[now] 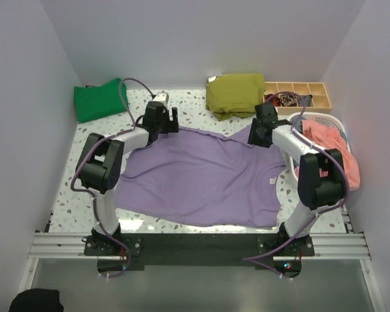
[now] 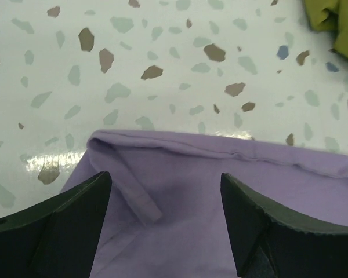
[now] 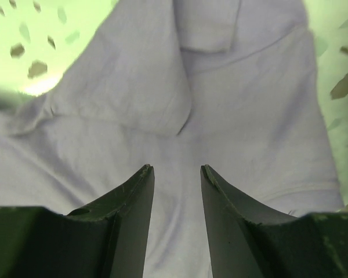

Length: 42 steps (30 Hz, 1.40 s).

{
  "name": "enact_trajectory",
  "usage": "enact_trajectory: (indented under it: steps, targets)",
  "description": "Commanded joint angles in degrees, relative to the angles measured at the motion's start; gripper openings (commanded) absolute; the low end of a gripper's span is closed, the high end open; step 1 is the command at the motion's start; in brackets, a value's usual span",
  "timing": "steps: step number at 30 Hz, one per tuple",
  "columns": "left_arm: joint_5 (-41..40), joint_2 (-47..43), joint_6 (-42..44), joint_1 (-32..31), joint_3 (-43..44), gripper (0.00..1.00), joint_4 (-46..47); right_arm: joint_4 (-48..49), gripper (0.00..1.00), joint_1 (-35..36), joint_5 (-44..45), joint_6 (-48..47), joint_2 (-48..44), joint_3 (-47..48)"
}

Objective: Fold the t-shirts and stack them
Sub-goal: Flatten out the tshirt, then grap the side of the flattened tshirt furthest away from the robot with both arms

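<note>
The right gripper moves outward and down onto the pointed tip of the sleeve fold [image 3: 162,104] next, because that folded edge of the sleeve lies just ahead of its open fingers.
A lavender-purple t-shirt [image 1: 201,175] lies spread flat in the middle of the table, its white neck label [image 1: 273,180] at the right side. My left gripper [image 1: 161,127] is open and empty just above the shirt's far left corner, whose folded hem shows in the left wrist view [image 2: 220,191] between my fingers [image 2: 165,176]. My right gripper [image 1: 260,136] is open and empty low over the shirt's far right part, where a sleeve fold [image 3: 162,104] lies ahead of the jaws [image 3: 177,168]. A bright green shirt [image 1: 101,99] lies folded at the far left.
A folded olive-green garment [image 1: 235,94] lies at the far middle, its edge in the left wrist view [image 2: 336,23]. A wooden divided box [image 1: 299,94] stands far right. A white laundry basket [image 1: 325,120] with pink clothes [image 1: 335,143] stands at the right edge.
</note>
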Motion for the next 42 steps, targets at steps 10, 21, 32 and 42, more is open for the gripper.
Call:
enact_trajectory:
  steps: [10, 21, 32, 42]
  targets:
    - [-7.13, 2.78, 6.08, 0.46, 2.25, 0.65, -1.57, 8.97, 0.43, -7.52, -8.43, 6.83, 7.36, 5.33]
    - [-9.85, 5.86, 8.72, 0.46, 6.38, 0.25, -5.26, 12.84, 0.42, -9.54, -13.44, 8.42, 10.35, 5.69]
    - [-14.51, 4.89, 10.74, 0.46, 5.94, 0.0, -5.26, 12.49, 0.42, -10.42, -13.18, 9.04, 11.93, 6.74]
    - [-14.34, 4.54, 12.06, 0.63, 6.47, 0.0, -5.52, 15.47, 0.29, -10.42, -17.57, 9.03, 14.22, 6.92]
